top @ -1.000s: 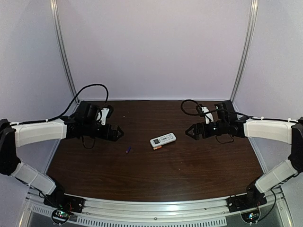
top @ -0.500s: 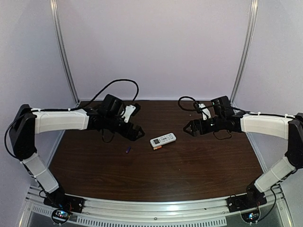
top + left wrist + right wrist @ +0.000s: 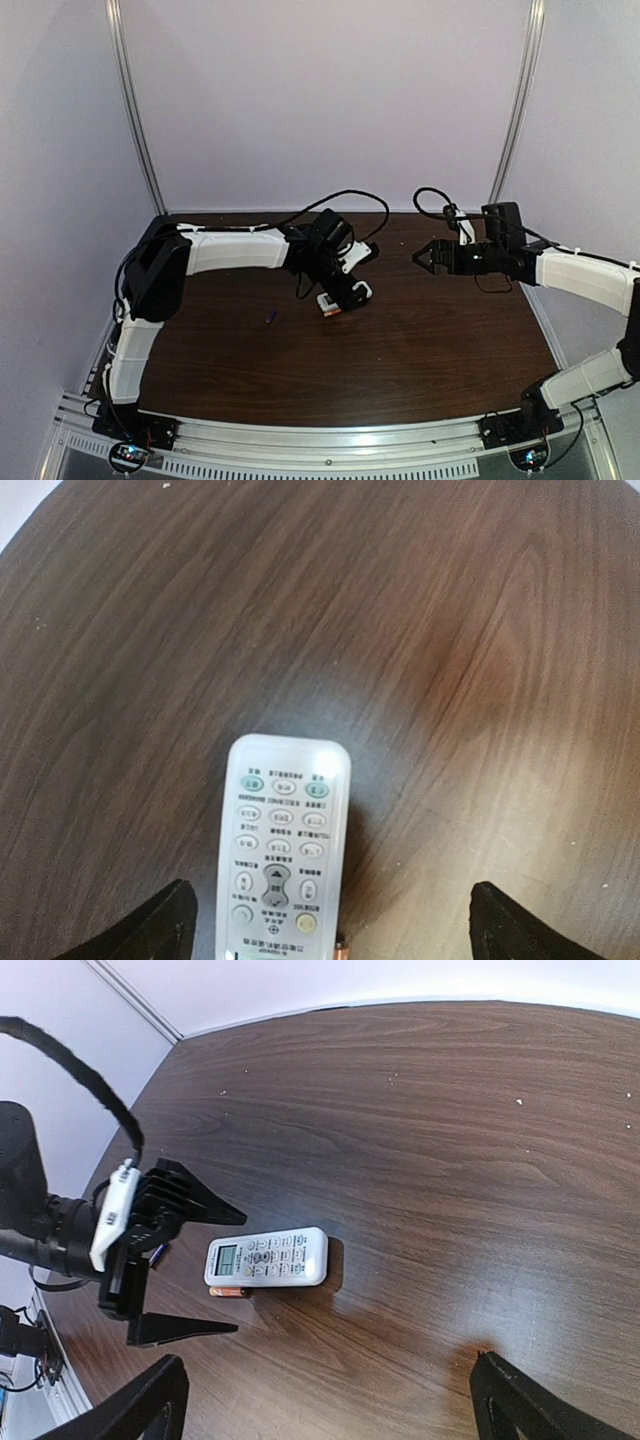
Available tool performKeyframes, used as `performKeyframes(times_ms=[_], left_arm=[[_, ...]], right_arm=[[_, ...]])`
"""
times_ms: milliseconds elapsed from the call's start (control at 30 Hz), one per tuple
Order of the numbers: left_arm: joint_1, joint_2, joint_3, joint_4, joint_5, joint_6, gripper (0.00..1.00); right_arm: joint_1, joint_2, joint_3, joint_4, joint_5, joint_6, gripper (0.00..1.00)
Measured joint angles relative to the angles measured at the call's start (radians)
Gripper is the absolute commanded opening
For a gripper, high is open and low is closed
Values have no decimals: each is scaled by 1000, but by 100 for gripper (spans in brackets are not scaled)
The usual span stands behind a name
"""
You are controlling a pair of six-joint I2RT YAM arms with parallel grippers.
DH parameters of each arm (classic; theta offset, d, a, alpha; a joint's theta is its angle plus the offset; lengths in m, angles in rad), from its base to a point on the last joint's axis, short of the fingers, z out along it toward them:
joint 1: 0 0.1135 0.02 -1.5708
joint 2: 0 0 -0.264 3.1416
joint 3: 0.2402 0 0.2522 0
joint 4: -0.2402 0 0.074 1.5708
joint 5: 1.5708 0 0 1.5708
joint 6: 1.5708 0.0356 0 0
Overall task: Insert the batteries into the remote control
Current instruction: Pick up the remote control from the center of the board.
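The remote sits off-center between my left gripper's fingers. Next, my left gripper shifts toward the left in the left wrist view and lowers around the remote's long sides.
The white remote control (image 3: 327, 300) lies buttons-up near the middle of the table, seen also in the left wrist view (image 3: 280, 850) and the right wrist view (image 3: 268, 1258). An orange battery (image 3: 228, 1291) rests against its long side (image 3: 333, 313). A purple battery (image 3: 270, 317) lies apart to the left. My left gripper (image 3: 345, 293) hovers open over the remote's keypad part, one finger on each side (image 3: 330, 935); nothing is held. My right gripper (image 3: 422, 258) stands open to the right of the remote and well clear of it (image 3: 328, 1385).
The dark wooden table (image 3: 420, 360) is walled at the back and sides, with metal posts (image 3: 515, 110) at the corners. A black cable (image 3: 340, 195) loops above the left wrist. The aluminium rail (image 3: 330, 440) with the arm bases runs along the near edge.
My left arm has swung from the table's left side to the right and now hangs over the remote. My right gripper has drawn back slightly to the right. The remote and batteries have not moved.
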Motion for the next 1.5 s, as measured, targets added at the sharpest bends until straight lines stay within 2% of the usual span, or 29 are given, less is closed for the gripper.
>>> performKeyframes(times_ms=[333,600,1000,1333,1500], left_arm=[[6,163,204,-126,-60,66,96],[6,238,311,-197,-97,93,81],[8,276,367,-230,-95,100,46],[60,264,378,-253,-76,95,39],[79,167,360,-242,-50,69,38]], right_arm=[[-14,-49,-66,18,-29,21,100],[-18,-61,-66,35,-39,36,100],[-42,-71,-68,39,-49,35,100],[-48,-71,-71,39,-64,35,100],[-48,-72,-71,43,-87,36,98]])
